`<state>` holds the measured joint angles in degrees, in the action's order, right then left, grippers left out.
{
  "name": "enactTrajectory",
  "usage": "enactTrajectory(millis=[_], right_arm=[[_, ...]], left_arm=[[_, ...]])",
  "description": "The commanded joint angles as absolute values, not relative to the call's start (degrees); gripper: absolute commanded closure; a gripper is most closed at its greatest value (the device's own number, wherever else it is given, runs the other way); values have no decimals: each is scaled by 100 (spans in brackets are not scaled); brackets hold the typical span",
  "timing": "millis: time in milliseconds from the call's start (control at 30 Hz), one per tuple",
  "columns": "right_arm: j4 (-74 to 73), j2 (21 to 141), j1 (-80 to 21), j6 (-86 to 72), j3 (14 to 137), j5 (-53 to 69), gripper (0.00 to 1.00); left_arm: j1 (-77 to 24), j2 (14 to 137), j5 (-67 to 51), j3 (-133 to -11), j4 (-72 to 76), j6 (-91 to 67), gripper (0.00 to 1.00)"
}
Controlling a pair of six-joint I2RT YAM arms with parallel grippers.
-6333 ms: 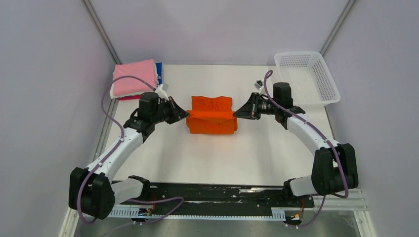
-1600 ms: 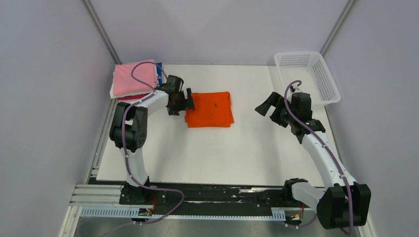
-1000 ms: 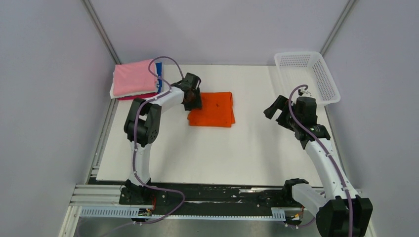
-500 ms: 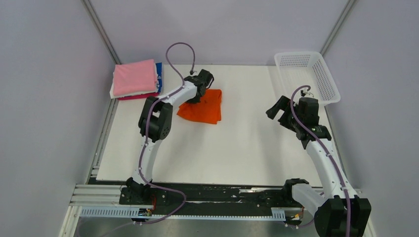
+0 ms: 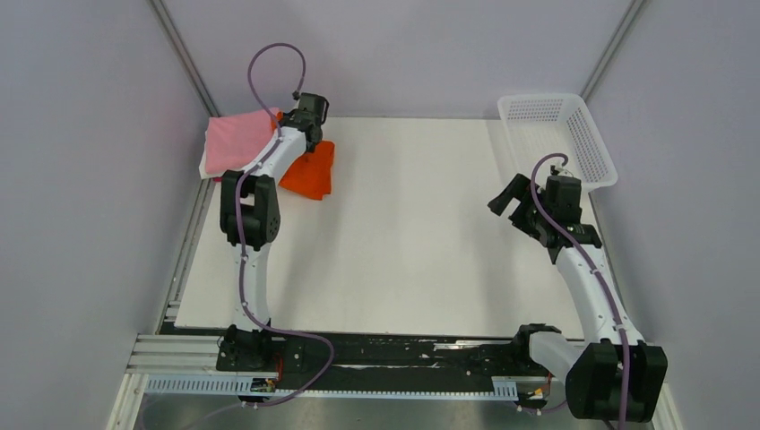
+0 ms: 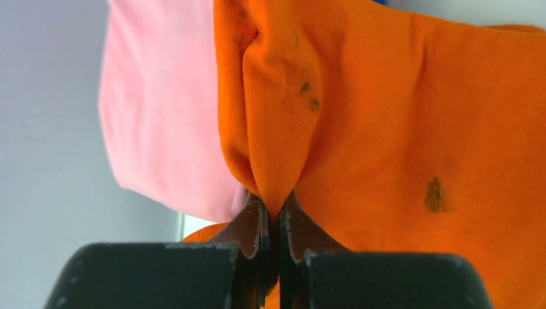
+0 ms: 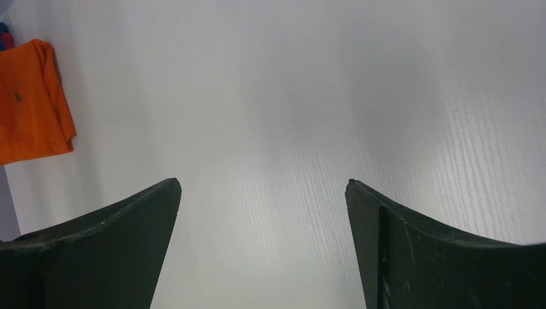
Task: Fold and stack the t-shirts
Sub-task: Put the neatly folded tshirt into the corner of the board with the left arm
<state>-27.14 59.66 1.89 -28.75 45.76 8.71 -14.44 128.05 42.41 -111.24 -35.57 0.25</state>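
Note:
My left gripper raises the orange fold outward over the pink t-shirt [image 5: 237,139] next, then lowers it.
The folded orange t-shirt [image 5: 311,172] hangs partly raised at the far left of the table, its left edge against the stack topped by the pink t-shirt [image 5: 237,139]. My left gripper [image 5: 303,143] is shut on a pinched fold of the orange cloth [image 6: 418,129]. In the left wrist view that fold sits between the jaws of the left gripper [image 6: 273,207], with the pink t-shirt [image 6: 161,116] just behind it. My right gripper [image 5: 504,199] hovers open over bare table at the right, holding nothing. The right wrist view shows the right gripper [image 7: 264,185] wide apart and the orange t-shirt [image 7: 32,109] far off.
A white plastic mesh basket [image 5: 574,170] stands at the back right corner. A sliver of blue cloth [image 7: 5,35] shows beside the orange shirt. The white table [image 5: 412,233] ends at a metal rail along the near edge.
The left gripper closed on the orange shirt and dragged it left and back, from mid-table up against the pink stack. The right arm let go of the shirt and drew back to the right, now open.

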Motion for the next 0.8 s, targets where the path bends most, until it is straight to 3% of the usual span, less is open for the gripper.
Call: enactTrajectory(millis=[0, 767], right_arm=[[-2500, 6114, 292, -2743, 4670, 997, 0], [-2504, 6143, 552, -2742, 4737, 1221, 0]], left_arm=[[-1192, 12404, 4530, -11530, -2925, 997, 100], [-1090, 11697, 4546, -12831, -3126, 1408, 100]])
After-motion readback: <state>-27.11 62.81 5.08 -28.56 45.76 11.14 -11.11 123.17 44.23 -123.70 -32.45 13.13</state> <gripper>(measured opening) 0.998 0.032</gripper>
